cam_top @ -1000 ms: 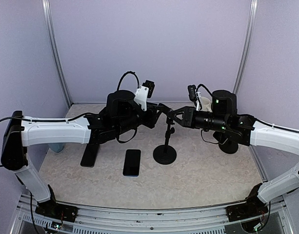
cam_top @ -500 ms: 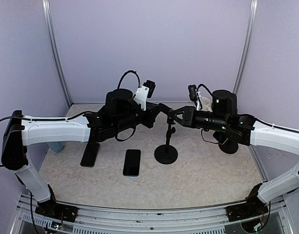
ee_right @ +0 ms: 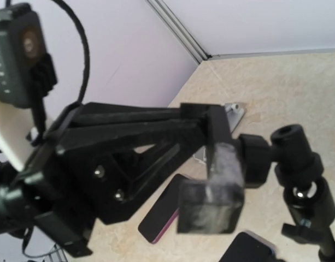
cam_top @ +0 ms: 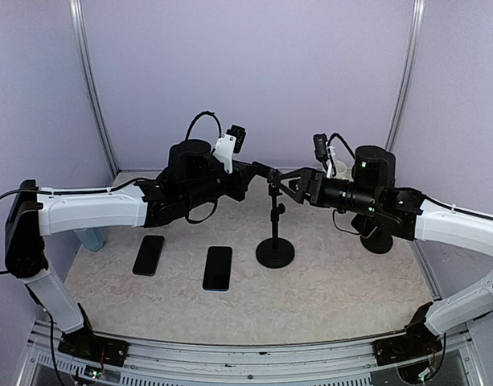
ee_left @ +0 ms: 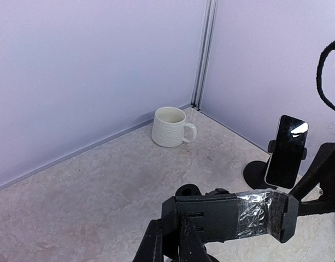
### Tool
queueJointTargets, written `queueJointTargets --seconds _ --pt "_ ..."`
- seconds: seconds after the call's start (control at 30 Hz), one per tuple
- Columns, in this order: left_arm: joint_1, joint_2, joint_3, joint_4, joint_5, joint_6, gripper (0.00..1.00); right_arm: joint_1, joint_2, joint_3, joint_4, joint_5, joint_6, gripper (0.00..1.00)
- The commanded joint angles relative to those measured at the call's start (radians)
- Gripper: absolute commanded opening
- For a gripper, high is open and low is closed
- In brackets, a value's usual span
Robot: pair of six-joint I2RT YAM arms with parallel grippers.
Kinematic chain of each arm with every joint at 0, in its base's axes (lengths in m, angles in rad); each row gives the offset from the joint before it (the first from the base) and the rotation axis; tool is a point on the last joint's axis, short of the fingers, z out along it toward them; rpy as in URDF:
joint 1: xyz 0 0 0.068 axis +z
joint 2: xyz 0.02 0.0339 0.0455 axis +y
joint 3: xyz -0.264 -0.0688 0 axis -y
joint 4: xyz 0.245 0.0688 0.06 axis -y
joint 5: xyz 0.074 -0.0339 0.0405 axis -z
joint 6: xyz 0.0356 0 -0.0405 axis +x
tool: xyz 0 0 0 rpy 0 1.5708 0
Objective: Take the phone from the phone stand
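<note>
I will next move the empty phone stand outward and to the left in the top view with my left gripper, then open it, since open table shows beyond the flat phones.
A black phone stand [cam_top: 274, 251] stands mid-table, its clamp head [ee_left: 227, 215] wrapped in clear tape at one end and holding nothing. My left gripper [cam_top: 260, 170] is shut on the clamp's bare end, with its fingers [ee_left: 156, 246] pinching it from below. From the right, my right gripper [cam_top: 288, 183] hangs open just beside the clamp's taped end [ee_right: 211, 203], not touching it. Its own fingers do not show in the right wrist view. Two dark phones [cam_top: 148, 254] [cam_top: 218, 268] lie flat on the table. Another phone [ee_left: 287, 150] stands upright in a second stand at the right.
A white mug [ee_left: 170, 126] sits in the back right corner. The second stand's round base [cam_top: 379, 241] is partly under my right arm. Purple walls close in the back and both sides. A pink-edged phone [ee_right: 164, 215] lies below the clamp.
My right gripper has opened and let go of the clamp's taped end. My left gripper has shut fully on the clamp. The left arm has risen, uncovering the left phone on the table.
</note>
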Motion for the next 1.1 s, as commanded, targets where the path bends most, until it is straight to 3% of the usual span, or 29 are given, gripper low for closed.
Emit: queueJointTargets --seconds 0.0,0.4,0.57,1.07 --pt "0.019 0.012 0.066 0.107 0.015 0.012 0.00 -0.010 -0.041 0.009 -0.003 0.020 -0.014 0.79" --pt "0.084 0.065 0.184 0.126 -0.004 0.097 0.00 -0.013 -0.095 -0.024 -0.011 0.034 -0.037 0.93" --pt "0.126 0.068 0.170 0.162 -0.004 0.129 0.00 -0.014 -0.111 -0.035 -0.015 0.033 -0.050 0.97" --pt "0.252 0.009 0.024 0.267 -0.092 0.179 0.00 -0.018 -0.117 -0.043 -0.017 0.012 -0.067 0.99"
